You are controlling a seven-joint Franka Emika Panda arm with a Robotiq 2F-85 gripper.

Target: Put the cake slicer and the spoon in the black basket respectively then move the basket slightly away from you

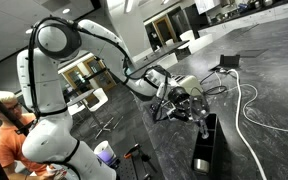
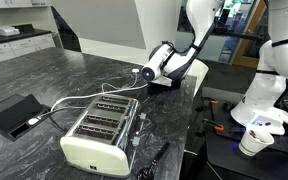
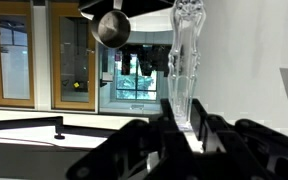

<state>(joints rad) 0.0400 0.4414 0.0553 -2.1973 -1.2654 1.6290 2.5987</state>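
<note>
The clear plastic cake slicer (image 3: 182, 55) points down at the black basket (image 1: 204, 146), so the robot's gripper will next lower it toward the basket's opening.
My gripper (image 3: 182, 128) is shut on a clear plastic cake slicer (image 3: 182, 55), which sticks straight out from the jaws in the wrist view. In the first exterior view the gripper (image 1: 170, 100) (image 2: 150, 72) is raised above the dark marble counter, in front of the cream toaster (image 2: 99, 132). The black basket (image 1: 204, 146) is long and narrow and lies on the counter below the gripper; it also shows in an exterior view (image 2: 154, 160). I cannot make out the spoon for certain.
White and black cables (image 1: 246, 105) run across the counter. A black box (image 2: 14, 114) lies at the left of the counter. A dark round object (image 3: 111, 27) shows at the top of the wrist view. A person (image 1: 4, 125) sits behind the robot base.
</note>
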